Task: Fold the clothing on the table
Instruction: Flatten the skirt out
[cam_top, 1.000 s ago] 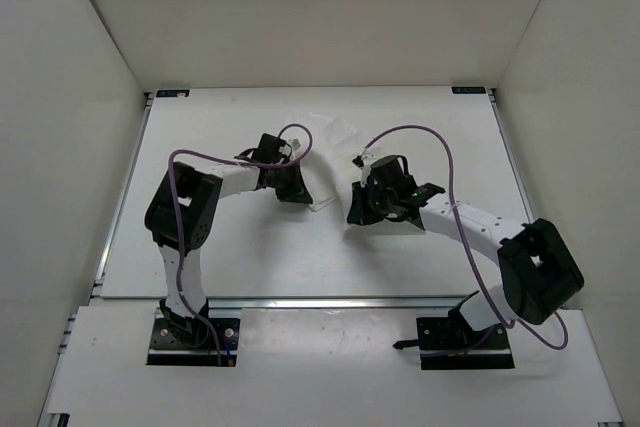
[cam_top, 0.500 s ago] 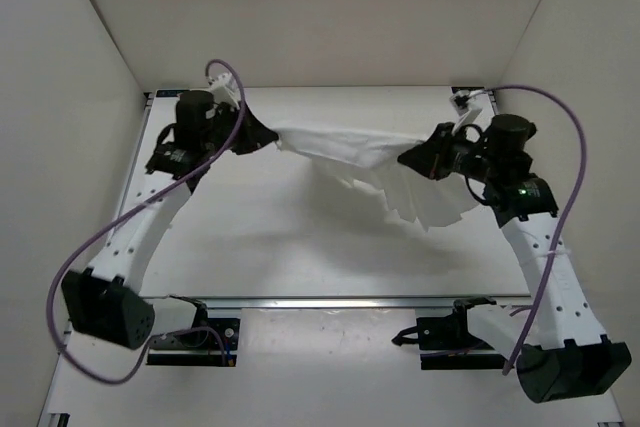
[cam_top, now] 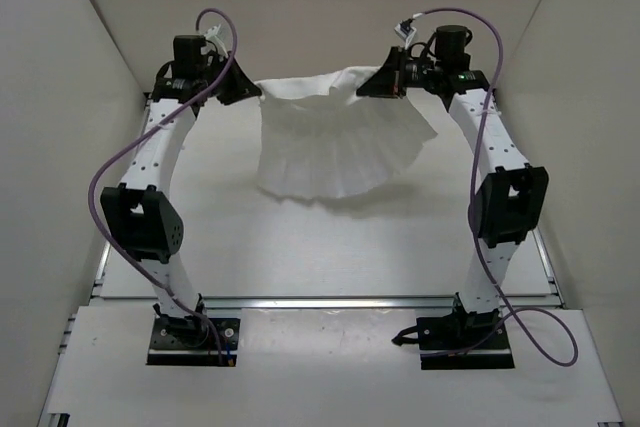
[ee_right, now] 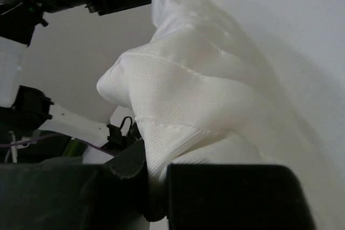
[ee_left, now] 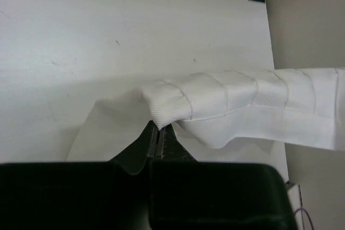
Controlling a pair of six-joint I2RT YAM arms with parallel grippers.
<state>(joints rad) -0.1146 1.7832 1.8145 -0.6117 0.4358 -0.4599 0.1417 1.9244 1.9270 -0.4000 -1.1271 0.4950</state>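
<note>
The hanging clothing's corner will next be pulled by my left gripper back toward the gripper's base and down onto the open tabletop below, and let go there.
The white clothing (cam_top: 335,142) hangs stretched between both grippers above the far part of the table (cam_top: 250,237), its creased lower edge drooping toward the surface. My left gripper (cam_top: 248,94) is shut on the garment's left top corner; in the left wrist view the jaws pinch a seamed edge of the clothing (ee_left: 215,106) at the left gripper (ee_left: 159,129). My right gripper (cam_top: 378,85) is shut on the right top corner. Seen from the right wrist, bunched clothing (ee_right: 183,95) fills the picture and runs down between the fingers of the right gripper (ee_right: 156,187).
White walls enclose the table on three sides. A silver rail (cam_top: 320,301) runs along the near edge, with both arm bases (cam_top: 195,337) in front of it. Purple cables (cam_top: 110,172) loop off each arm. Black brackets (cam_top: 470,91) mark the far corners.
Both arms have swung up and toward the back wall, lifting the clothing from a sagging, sideways stretch into a spread sheet hanging between the grippers.
</note>
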